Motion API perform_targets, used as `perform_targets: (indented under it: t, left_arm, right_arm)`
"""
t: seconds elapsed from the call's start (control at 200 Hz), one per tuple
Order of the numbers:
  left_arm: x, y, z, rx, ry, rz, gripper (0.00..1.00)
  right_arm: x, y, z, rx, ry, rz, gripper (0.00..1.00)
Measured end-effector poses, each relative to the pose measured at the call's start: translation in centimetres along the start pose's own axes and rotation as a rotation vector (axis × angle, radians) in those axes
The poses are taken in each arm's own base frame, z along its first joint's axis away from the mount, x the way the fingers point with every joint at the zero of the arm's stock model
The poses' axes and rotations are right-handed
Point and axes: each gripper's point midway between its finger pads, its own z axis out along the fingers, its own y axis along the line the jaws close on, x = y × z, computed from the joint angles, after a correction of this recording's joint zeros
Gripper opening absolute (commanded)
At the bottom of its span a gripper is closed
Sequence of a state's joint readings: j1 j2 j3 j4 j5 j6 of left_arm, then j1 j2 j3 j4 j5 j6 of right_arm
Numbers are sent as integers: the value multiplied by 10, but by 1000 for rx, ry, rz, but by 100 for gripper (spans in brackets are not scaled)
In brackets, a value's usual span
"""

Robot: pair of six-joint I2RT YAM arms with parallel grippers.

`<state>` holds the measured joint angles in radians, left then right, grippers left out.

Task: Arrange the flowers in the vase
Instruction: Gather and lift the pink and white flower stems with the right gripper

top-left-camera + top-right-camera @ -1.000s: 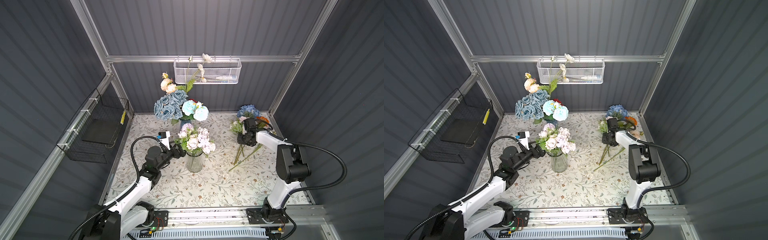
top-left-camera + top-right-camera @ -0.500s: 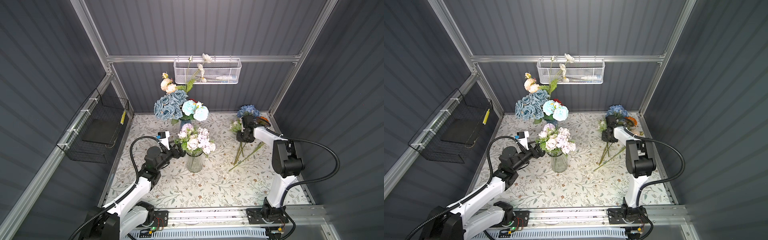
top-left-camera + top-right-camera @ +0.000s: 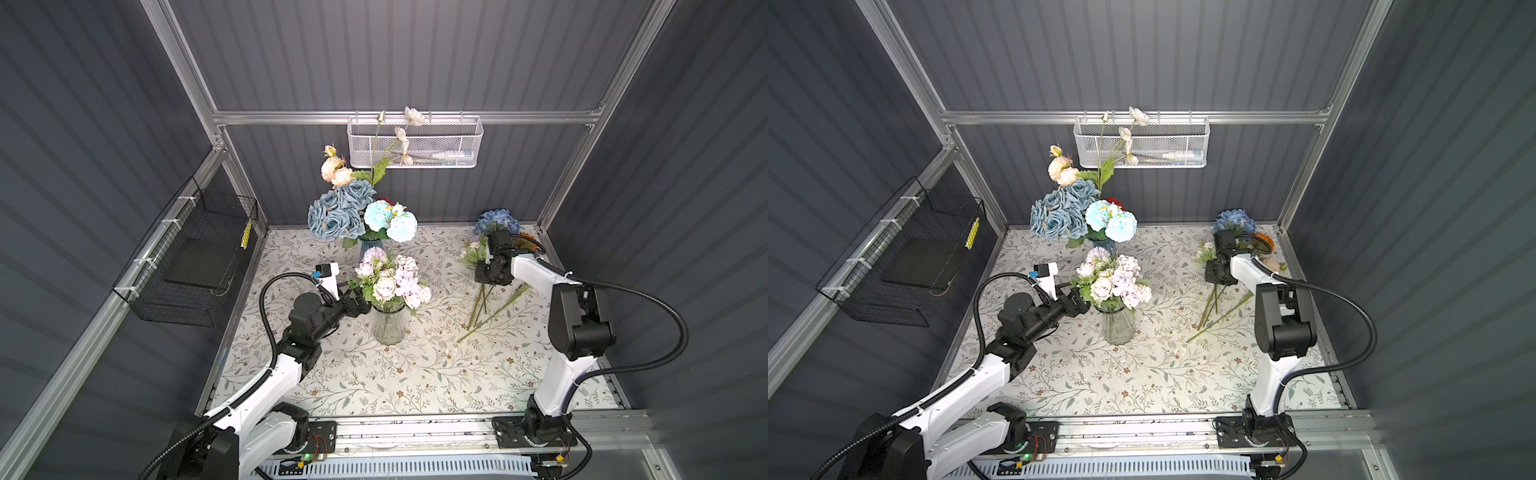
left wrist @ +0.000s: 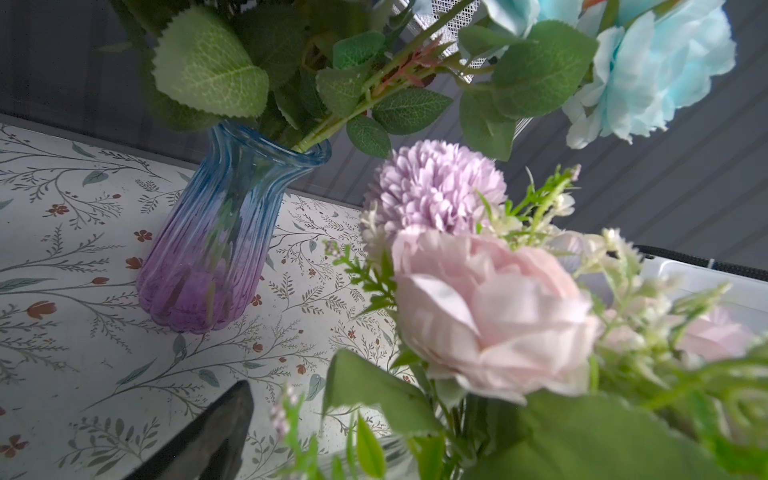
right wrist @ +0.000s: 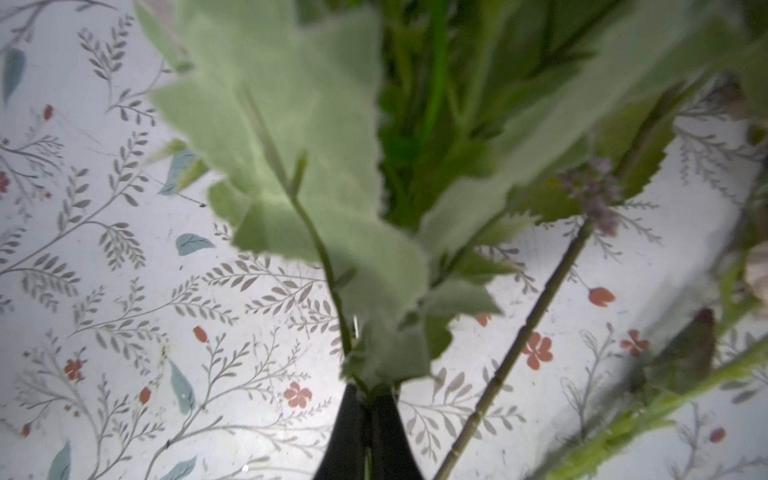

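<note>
I need to pull the leafy green stem back toward the clear vase (image 3: pixel 388 328) with my right gripper and let it go on the open tabletop, because other flowers crowd it here.
A clear glass vase (image 3: pixel 388 328) stands mid-table and holds a lilac and pink bouquet (image 3: pixel 390 278). My left gripper (image 3: pixel 361 305) hovers open beside that bouquet. Only one of its fingers (image 4: pixel 216 432) shows in the left wrist view, because leaves cover the other. Loose flowers lie at the back right: a blue hydrangea (image 3: pixel 496 220), an orange daisy head (image 3: pixel 528 239) and long green stems (image 3: pixel 482 303). My right gripper (image 3: pixel 486 278) is down among them. In the right wrist view the right gripper (image 5: pixel 368 395) is shut on a leafy green stem (image 5: pixel 332 291) whose head is hidden.
A blue-to-purple vase (image 4: pixel 216 241) with dusty-blue roses (image 3: pixel 336 212) and aqua puffs (image 3: pixel 390 220) stands behind the clear vase. A white mesh basket (image 3: pixel 457 141) hangs on the back wall and a black wire basket (image 3: pixel 195 257) on the left wall. A bare stem (image 5: pixel 519 340) lies beside the held one.
The right gripper's jaws have closed on the leafy stem, and the right arm's elbow has shifted slightly left. The left arm has not moved.
</note>
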<state>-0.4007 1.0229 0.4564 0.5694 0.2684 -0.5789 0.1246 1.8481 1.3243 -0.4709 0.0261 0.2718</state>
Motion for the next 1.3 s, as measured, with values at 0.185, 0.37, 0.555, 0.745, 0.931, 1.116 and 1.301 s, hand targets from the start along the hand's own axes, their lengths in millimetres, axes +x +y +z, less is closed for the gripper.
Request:
perform_targets:
  t: [0.185,0.37,0.555,0.745,0.931,1.116,1.301]
  left_arm:
    - [0,0,0,0,0,0,99]
    - [-1,0,0,2,-2,1,99]
    - [-2,-1,0,7,-10,3,99]
    - [-3,-2,1,10,-13,5,99]
    - [-3,-1,2,10,-14,5,99]
    - [-3,-2,2,13,-12,5,99]
    - [-3,-2,4,15,-14,5,100]
  right_arm:
    - [-9,7,-42,-94,-93,43,0]
    - [10,24,-61,-225,-111,83,0]
    - [60,65,-56,-293,-21,5,0]
    - [94,103,-55,-295,34,-121,0]
    - [113,94,-32,-224,116,-132,18]
    - [116,92,-32,-204,126,-151,35]
    - [113,89,-31,-181,119,-162,43]
